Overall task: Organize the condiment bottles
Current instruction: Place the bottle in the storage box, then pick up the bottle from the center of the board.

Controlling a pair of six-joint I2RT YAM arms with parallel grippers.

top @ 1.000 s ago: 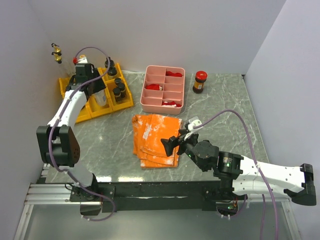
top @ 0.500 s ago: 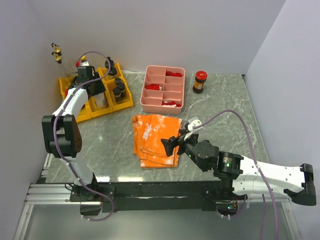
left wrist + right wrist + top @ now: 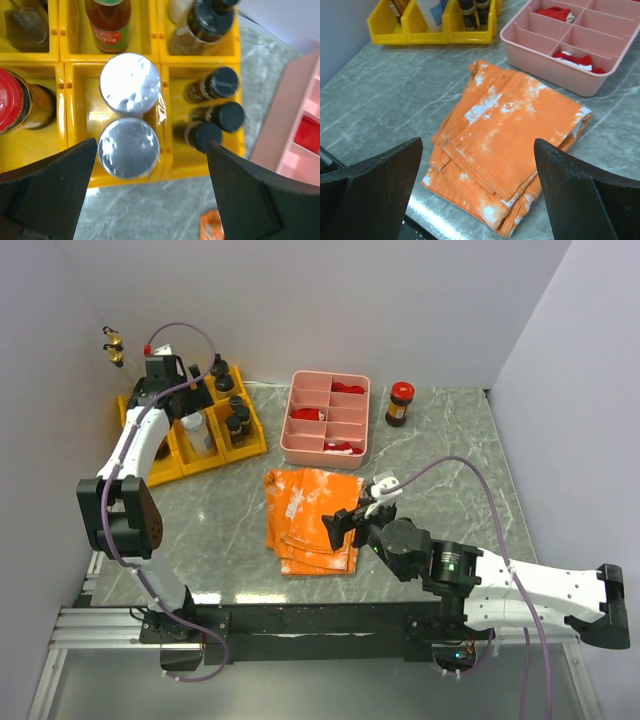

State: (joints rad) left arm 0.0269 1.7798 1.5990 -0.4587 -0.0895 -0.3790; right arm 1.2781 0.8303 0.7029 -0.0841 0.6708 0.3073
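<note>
I will reach outward with my right gripper, to its right in the top view, and lower it over the jar's red cap (image 3: 402, 391). The red-capped jar stands alone there.
The condiment bottles fill the yellow bins (image 3: 165, 465) at the far left. In the left wrist view two silver-capped jars (image 3: 130, 82) (image 3: 128, 147) stand in the middle bin. A red-capped jar (image 3: 12, 102) is to their left and black-capped dark bottles (image 3: 222, 82) to their right. A red sauce bottle (image 3: 107, 25) stands behind. My left gripper (image 3: 163, 390) (image 3: 151, 150) hangs open above the bins, holding nothing. One red-capped jar (image 3: 400, 403) stands alone on the table, right of the pink tray. My right gripper (image 3: 340, 525) (image 3: 477, 145) is open and empty over the orange cloth.
A pink divided tray (image 3: 290, 445) (image 3: 555, 80) with red pieces sits mid-table at the back. A folded orange cloth (image 3: 310, 505) (image 3: 510, 130) lies in front of it. Walls close off the left, back and right. Two gold-topped glass bottles (image 3: 113, 345) stand in the yellow bins by the left wall.
My left gripper has opened, let go of a silver-capped jar in the middle bin, and drawn back up above the bins. The right arm has shifted slightly left.
</note>
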